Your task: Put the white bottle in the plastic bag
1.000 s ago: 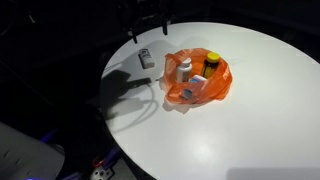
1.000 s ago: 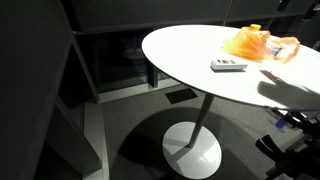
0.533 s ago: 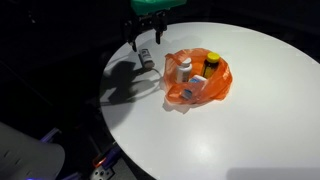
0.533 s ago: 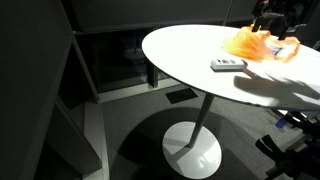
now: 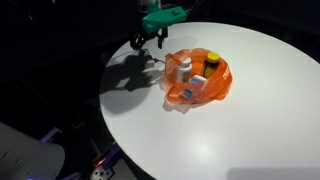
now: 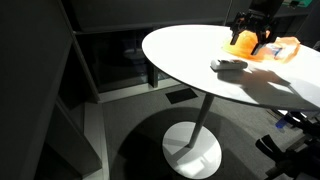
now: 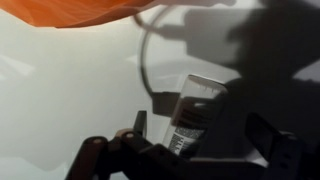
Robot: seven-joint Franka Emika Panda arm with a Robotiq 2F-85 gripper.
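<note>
Next, my gripper moves down around the bottle's labelled middle [image 6: 229, 66] [image 7: 193, 116] and closes, since the white bottle lies below, between the gripper's open fingers.
A small grey-white oblong object [image 5: 147, 58] with a printed label lies flat on the round white table [image 5: 240, 130]; it also shows in an exterior view [image 6: 228, 65] and in the wrist view [image 7: 195, 112]. Whether it is a bottle or a remote I cannot tell. An orange plastic bag [image 5: 218, 86] lies open beside it and holds a white bottle [image 5: 185, 68]. My gripper [image 5: 146, 43] hangs open just above the oblong object, fingers on either side of it in the wrist view [image 7: 200, 140]. It holds nothing.
The bag, also in an exterior view [image 6: 286, 47] and along the wrist view's top edge [image 7: 80, 10], holds a dark bottle with a yellow cap [image 5: 211, 62] and another white item [image 5: 190, 92]. The table edge is close behind the gripper. Dark floor surrounds the pedestal [image 6: 192, 150].
The gripper has come into view and moved down toward the oblong object near the bag. Its shadow has shifted across the table. The object and bag have not moved.
</note>
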